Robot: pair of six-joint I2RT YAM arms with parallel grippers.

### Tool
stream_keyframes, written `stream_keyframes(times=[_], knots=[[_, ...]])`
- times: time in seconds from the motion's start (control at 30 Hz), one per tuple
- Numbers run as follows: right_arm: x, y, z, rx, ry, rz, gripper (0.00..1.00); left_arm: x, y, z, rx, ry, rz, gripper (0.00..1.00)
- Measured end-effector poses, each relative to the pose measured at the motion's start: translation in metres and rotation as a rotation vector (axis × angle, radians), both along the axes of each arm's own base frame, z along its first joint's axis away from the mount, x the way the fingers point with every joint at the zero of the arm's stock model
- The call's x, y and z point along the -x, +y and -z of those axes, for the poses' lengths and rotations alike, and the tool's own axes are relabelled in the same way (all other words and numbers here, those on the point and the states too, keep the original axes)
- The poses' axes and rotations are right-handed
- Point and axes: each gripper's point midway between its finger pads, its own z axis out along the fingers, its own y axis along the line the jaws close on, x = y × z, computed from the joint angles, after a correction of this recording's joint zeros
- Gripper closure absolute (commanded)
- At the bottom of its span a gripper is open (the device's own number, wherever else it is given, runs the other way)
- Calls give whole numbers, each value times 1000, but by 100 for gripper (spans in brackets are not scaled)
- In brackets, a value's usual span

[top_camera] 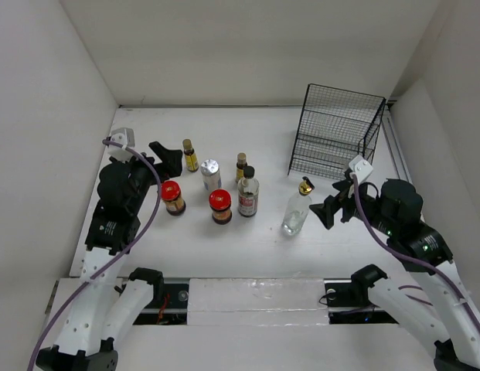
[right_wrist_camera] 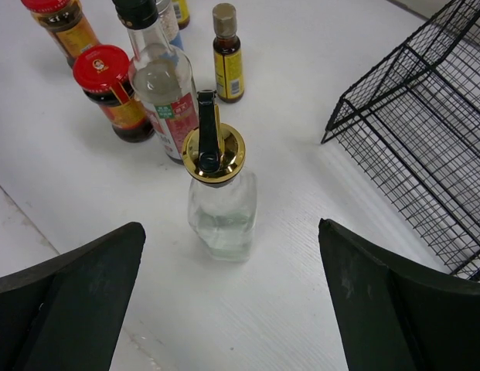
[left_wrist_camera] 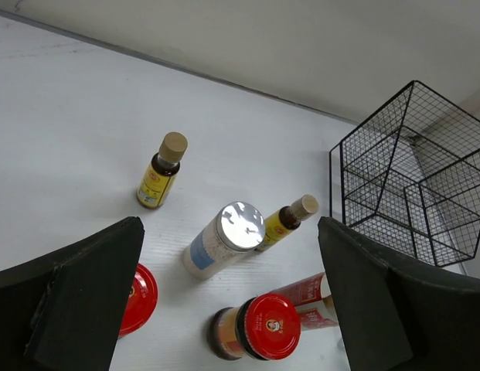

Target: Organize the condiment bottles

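I need to bring my right gripper to the left in the top view and close it around the gold cap (top_camera: 305,186) (right_wrist_camera: 215,155), since the gold-capped bottle stands apart from the others.
Seven bottles stand mid-table. One yellow-labelled bottle (top_camera: 190,154) is at the back left and the other (top_camera: 241,166) is behind the black-capped sauce bottle (top_camera: 248,193). The silver-lidded white jar (top_camera: 211,174) stands between them. Two red-lidded jars (top_camera: 173,197) (top_camera: 220,206) are in front. The gold-capped clear bottle (top_camera: 297,207) stands apart on the right. My left gripper (top_camera: 166,158) is open and empty, left of the group and above the jars (left_wrist_camera: 259,328). My right gripper (top_camera: 328,205) is open and empty, just right of the gold-capped bottle (right_wrist_camera: 220,201).
A black wire rack (top_camera: 336,131) stands at the back right, against the right wall, and also shows in the left wrist view (left_wrist_camera: 413,178) and the right wrist view (right_wrist_camera: 425,139). White walls close the table on the left, back and right.
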Motion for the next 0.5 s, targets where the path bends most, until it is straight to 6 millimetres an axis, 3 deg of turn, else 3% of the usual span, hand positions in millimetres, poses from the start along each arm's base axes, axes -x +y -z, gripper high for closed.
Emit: stream_keyframes(times=[0.13, 0.2, 0.3, 0.37, 0.4, 0.5], knots=[[0, 0, 1, 5, -3, -6, 0, 6, 3, -8, 10, -34, -13, 16], [2, 0, 2, 5, -8, -8, 0, 5, 3, -11, 32, -43, -20, 16], [1, 0, 2, 1, -17, -7, 0, 3, 4, -13, 100, -42, -48, 6], [1, 0, 4, 0, -19, -6, 0, 4, 3, -13, 138, -56, -48, 8], [1, -1, 4, -1, -22, -5, 0, 5, 1, -9, 149, -53, -42, 12], [-1, -2, 3, -7, -26, 10, 0, 17, -5, -10, 150, -78, 11, 47]])
